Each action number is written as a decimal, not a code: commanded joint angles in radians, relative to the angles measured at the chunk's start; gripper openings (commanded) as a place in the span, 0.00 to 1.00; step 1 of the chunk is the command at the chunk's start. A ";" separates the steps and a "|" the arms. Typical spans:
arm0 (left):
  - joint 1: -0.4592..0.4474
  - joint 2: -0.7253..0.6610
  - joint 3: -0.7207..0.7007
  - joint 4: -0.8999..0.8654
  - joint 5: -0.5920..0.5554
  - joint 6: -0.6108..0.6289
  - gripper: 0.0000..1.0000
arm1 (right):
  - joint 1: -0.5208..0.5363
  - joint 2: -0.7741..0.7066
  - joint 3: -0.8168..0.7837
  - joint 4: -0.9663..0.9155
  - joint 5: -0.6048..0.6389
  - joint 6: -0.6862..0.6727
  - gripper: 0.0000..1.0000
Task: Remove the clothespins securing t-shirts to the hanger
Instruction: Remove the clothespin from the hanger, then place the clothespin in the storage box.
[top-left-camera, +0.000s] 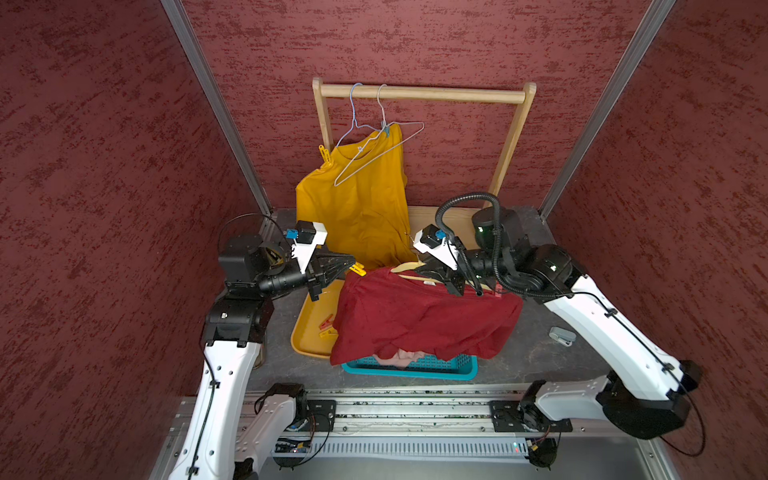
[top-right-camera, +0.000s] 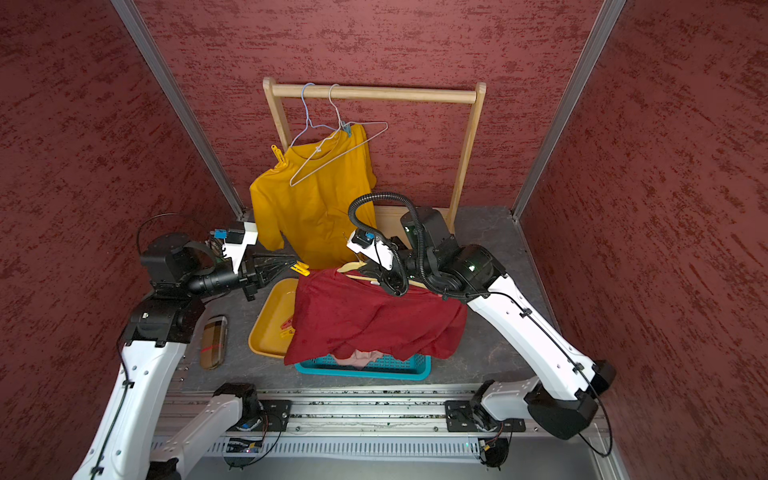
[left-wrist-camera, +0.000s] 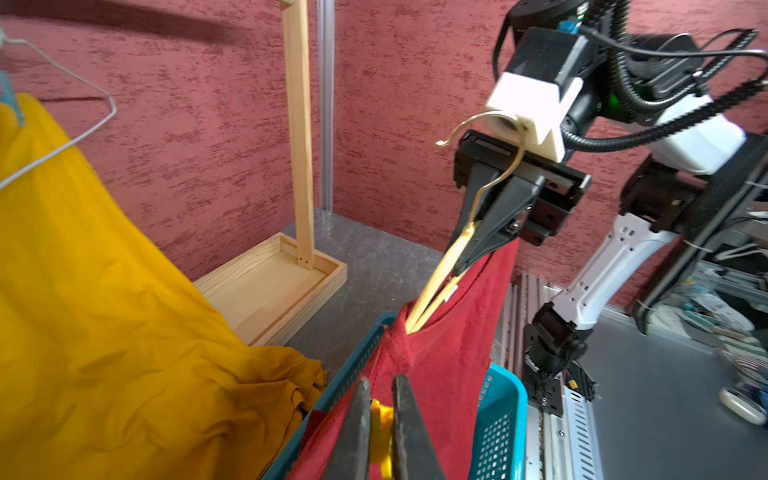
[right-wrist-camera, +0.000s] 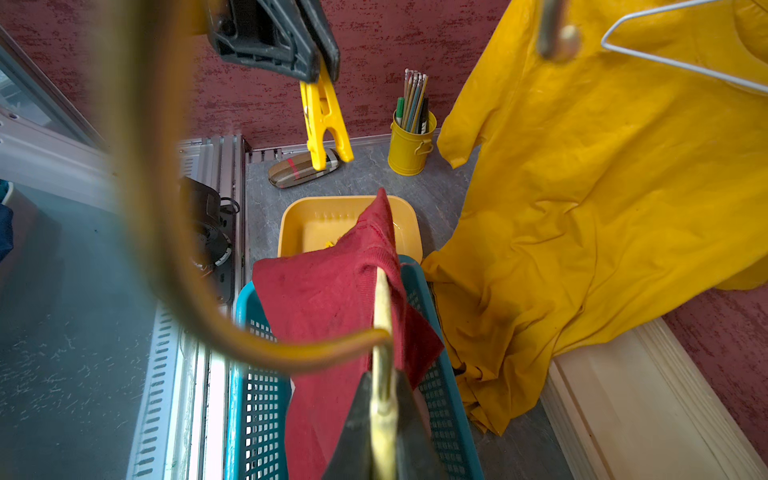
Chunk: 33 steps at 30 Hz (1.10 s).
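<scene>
The yellow tray already has other loose clothespins in it, so the left gripper will next tip and go down toward the tray's open bottom to let go of the clothespin there.
My left gripper (top-left-camera: 351, 264) (left-wrist-camera: 382, 384) is shut on a yellow clothespin (top-left-camera: 358, 270) (right-wrist-camera: 325, 120) and holds it in the air, clear of the cloth, above the far end of the yellow tray (top-left-camera: 305, 338). My right gripper (top-left-camera: 428, 269) (right-wrist-camera: 383, 376) is shut on the neck of a wooden hanger (left-wrist-camera: 440, 274). The dark red t-shirt (top-left-camera: 415, 316) hangs from it over the teal basket (top-left-camera: 415, 370). The mustard t-shirt (top-left-camera: 357, 199) hangs on a wire hanger, with a yellow clothespin (top-left-camera: 326, 156) and a light blue clothespin (top-left-camera: 386, 131) on it. A pale pink t-shirt (top-left-camera: 405, 355) lies in the basket.
The tray holds loose clothespins (top-left-camera: 326, 326). A wooden rack (top-left-camera: 419, 93) stands at the back with an empty wire hanger (top-left-camera: 374, 162) beside the shirt's. A glasses case (top-right-camera: 214, 340) and a yellow pencil cup (right-wrist-camera: 411, 145) sit at the left, a small grey object (top-left-camera: 562, 336) at the right.
</scene>
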<state>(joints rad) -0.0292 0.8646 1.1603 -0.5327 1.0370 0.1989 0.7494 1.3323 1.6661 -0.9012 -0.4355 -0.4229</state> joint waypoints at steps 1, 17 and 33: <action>-0.003 -0.028 0.002 -0.064 -0.197 0.013 0.00 | -0.001 -0.042 -0.009 0.068 0.029 0.010 0.00; 0.003 -0.127 -0.242 -0.159 -0.657 -0.038 0.00 | -0.001 -0.091 -0.046 0.127 0.076 0.030 0.00; 0.007 -0.071 -0.417 -0.085 -0.752 -0.021 0.17 | -0.001 -0.074 -0.062 0.157 0.112 0.047 0.00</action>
<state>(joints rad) -0.0280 0.7872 0.7494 -0.6609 0.3042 0.1722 0.7494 1.2606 1.5974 -0.8108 -0.3496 -0.3882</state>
